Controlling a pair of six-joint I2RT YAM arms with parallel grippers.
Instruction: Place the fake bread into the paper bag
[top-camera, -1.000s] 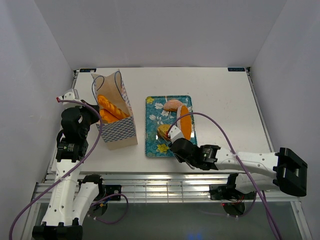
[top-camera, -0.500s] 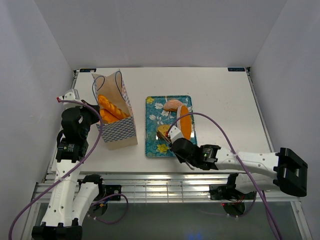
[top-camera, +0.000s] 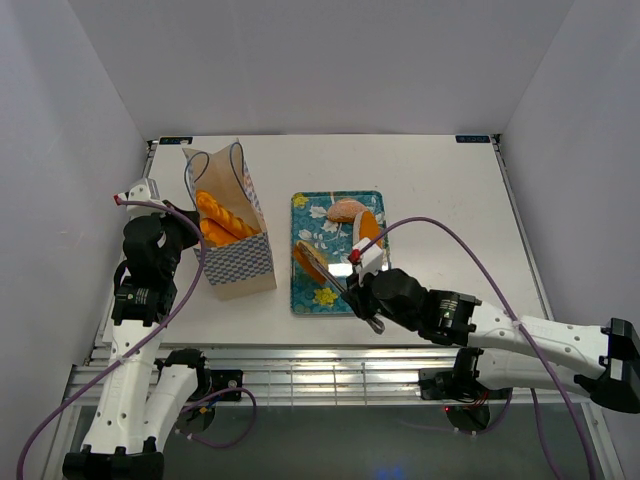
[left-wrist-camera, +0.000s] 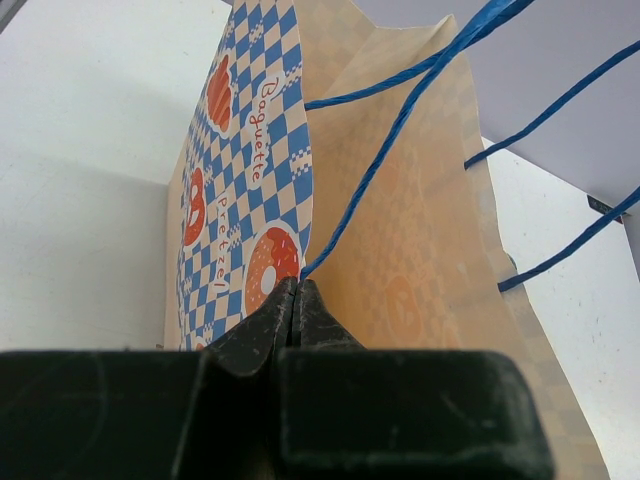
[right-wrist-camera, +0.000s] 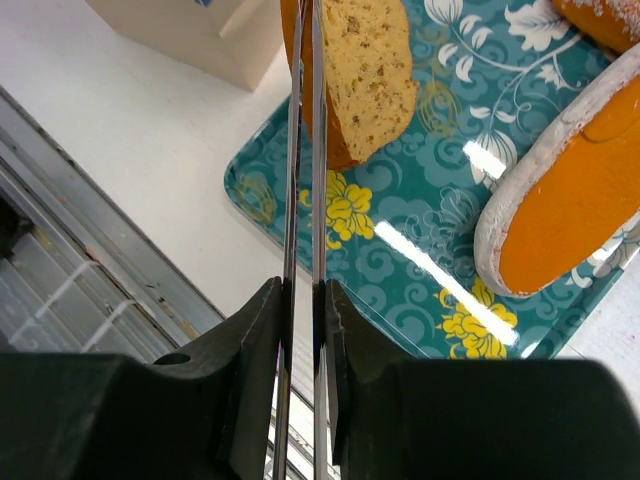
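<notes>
The slice (top-camera: 310, 262) is hanging below the bag's rim, so my right gripper next needs to rise and swing left in the top view to release it above the bag's opening (top-camera: 226, 205).
The paper bag (top-camera: 238, 262) stands left of the tray with two orange fake bread loaves (top-camera: 222, 215) inside. My left gripper (top-camera: 188, 232) is shut on the bag's rim (left-wrist-camera: 297, 285) where a blue cord (left-wrist-camera: 400, 130) is fixed. My right gripper (top-camera: 368, 292) is shut on thin metal tongs (right-wrist-camera: 303, 150), whose blades pinch a cut fake bread slice (right-wrist-camera: 365, 70). That slice (top-camera: 310, 262) hangs tilted over the tray's left side. A long orange roll (right-wrist-camera: 570, 210) and a tan roll (top-camera: 346, 210) lie on the teal tray (top-camera: 310, 215).
The teal floral tray (right-wrist-camera: 420, 200) lies mid-table, its near corner close to the table's front edge. The bag's bottom corner (right-wrist-camera: 200, 30) stands just left of the tray. A metal rail (top-camera: 300, 372) runs along the front edge between the arm bases.
The tongs have squeezed together on the bread slice. The slice has come up off the tray and shifted a little left toward the bag. The left arm has not moved.
</notes>
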